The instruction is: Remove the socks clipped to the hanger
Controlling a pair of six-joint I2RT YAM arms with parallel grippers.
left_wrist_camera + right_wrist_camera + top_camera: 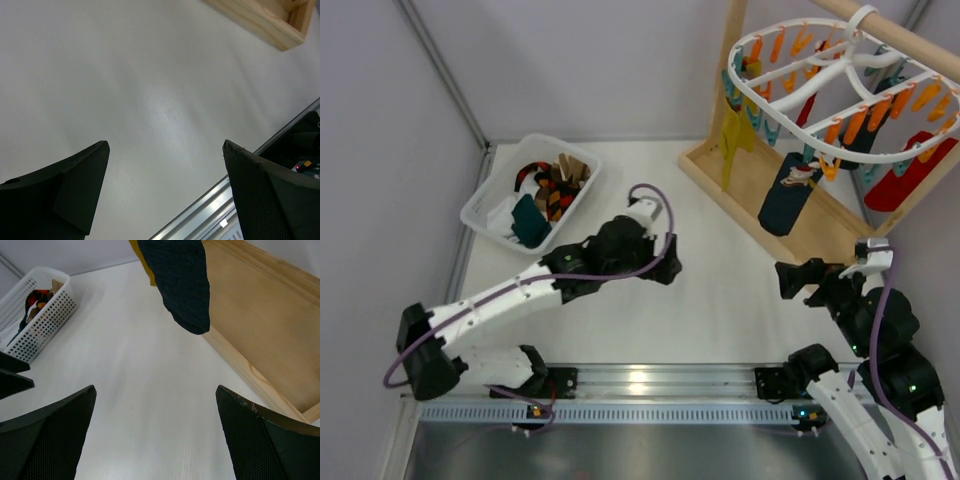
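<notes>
The navy sock's toe (182,280) hangs loose below the hanger (840,90), so the left gripper will next swing across toward it, tilting up, to close on the toe.
The white oval hanger (840,90) with orange and teal clips hangs from the wooden stand's rod at the top right. A mustard yellow sock (732,140), a dark navy patterned sock (788,195) and a red sock (910,175) hang clipped to it. My left gripper (665,265) is open and empty over the table's middle, left of the stand. My right gripper (798,280) is open and empty, just in front of the navy sock. In the right wrist view (155,395) the navy sock's toe (182,280) hangs ahead above the open fingers. The left wrist view (165,147) shows mostly bare table between the fingers, with the metal rail at the bottom and the stand's corner at the top right.
The wooden stand's base (745,190) lies under the socks; it also shows in the right wrist view (260,315). A white perforated basket (485,205) with several socks sits at the back left. A metal rail (640,380) runs along the near edge.
</notes>
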